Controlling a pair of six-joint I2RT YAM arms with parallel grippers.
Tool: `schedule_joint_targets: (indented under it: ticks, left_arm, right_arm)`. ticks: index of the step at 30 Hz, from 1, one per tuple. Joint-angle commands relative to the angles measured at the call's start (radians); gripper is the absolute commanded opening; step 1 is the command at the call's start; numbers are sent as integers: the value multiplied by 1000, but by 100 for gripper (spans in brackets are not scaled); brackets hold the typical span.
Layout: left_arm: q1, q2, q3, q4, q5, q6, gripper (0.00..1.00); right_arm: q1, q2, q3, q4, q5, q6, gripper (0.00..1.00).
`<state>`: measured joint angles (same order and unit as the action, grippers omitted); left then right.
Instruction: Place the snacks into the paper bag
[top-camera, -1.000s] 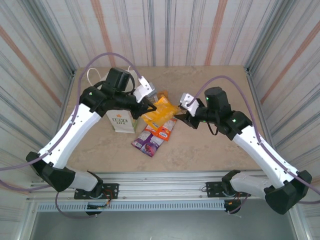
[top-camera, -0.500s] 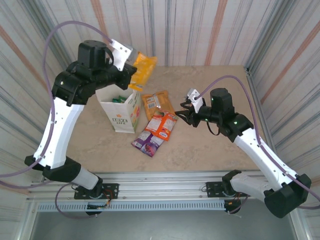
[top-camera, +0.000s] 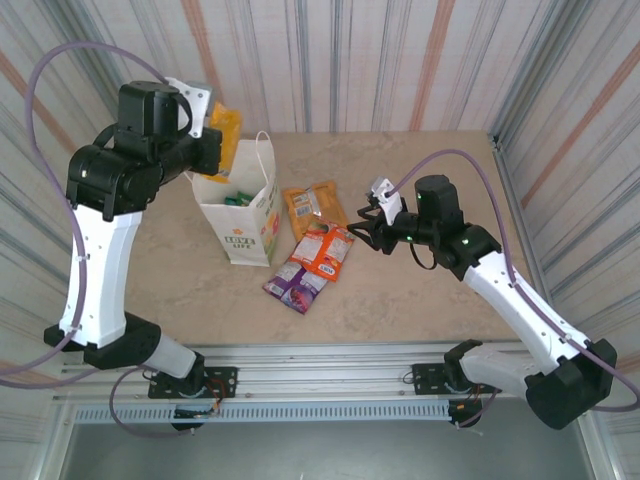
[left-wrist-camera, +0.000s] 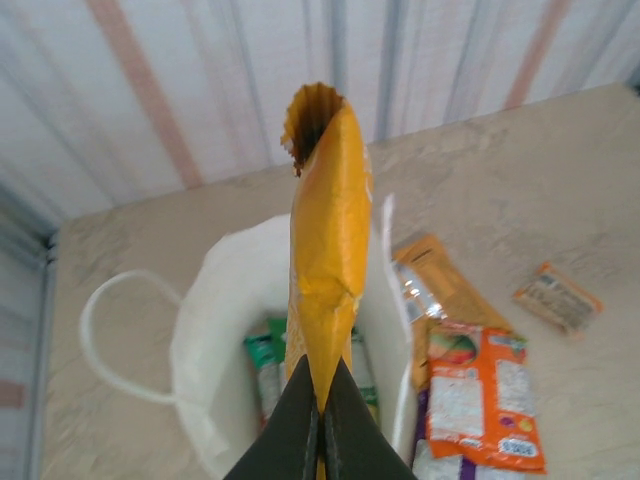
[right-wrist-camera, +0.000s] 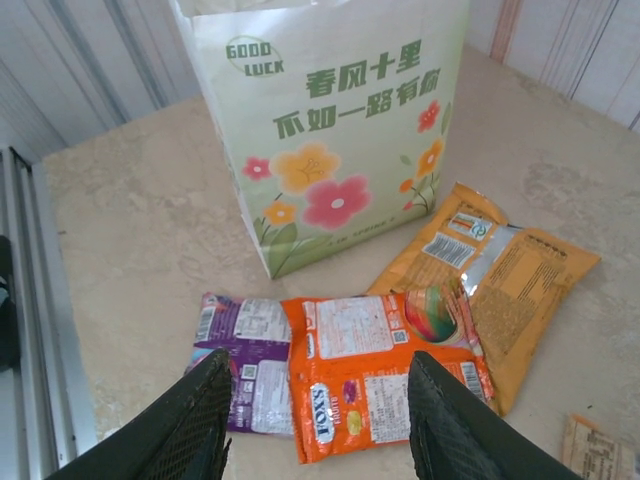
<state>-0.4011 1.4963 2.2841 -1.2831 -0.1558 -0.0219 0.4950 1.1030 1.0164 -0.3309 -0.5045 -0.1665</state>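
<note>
The orange packet will next go down into the white paper bag's opening with my left gripper, which will then let go of it over the green packets inside.
My left gripper (top-camera: 206, 150) is raised over the mouth of the white paper bag (top-camera: 243, 218), shut on an orange packet (top-camera: 224, 131). In the left wrist view the packet (left-wrist-camera: 328, 240) hangs upright from the closed fingers (left-wrist-camera: 300, 420), with green packets (left-wrist-camera: 264, 362) down inside the bag (left-wrist-camera: 215, 330). My right gripper (top-camera: 362, 228) hovers open by the red-orange packet (top-camera: 325, 250). Its view shows that packet (right-wrist-camera: 385, 370) between the fingers (right-wrist-camera: 195, 425), the purple packet (right-wrist-camera: 245, 360) to its left and an orange packet (right-wrist-camera: 500, 285) to its right.
A slim brown bar (left-wrist-camera: 558, 297) lies on the table right of the packets, also at the corner of the right wrist view (right-wrist-camera: 595, 450). The bag's loose handle (left-wrist-camera: 100, 340) droops to the left. Striped walls (top-camera: 400, 60) enclose the table.
My left arm swung the orange packet up and left to above the bag's mouth. The right gripper barely shifted.
</note>
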Motion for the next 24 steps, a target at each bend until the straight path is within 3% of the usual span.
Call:
schedule_joint_targets:
  ticks: [1, 13, 24]
  left_arm:
    - [16, 2, 0, -92, -109, -13, 0]
    - [77, 163, -11, -38, -54, 35, 0]
    - [79, 291, -6, -145, -5, 2, 4]
  right_arm:
    - [-3, 8, -3, -10, -38, 26, 48]
    - [3, -6, -25, -31, -28, 62, 47]
    - [4, -2, -40, -39, 5, 50, 47]
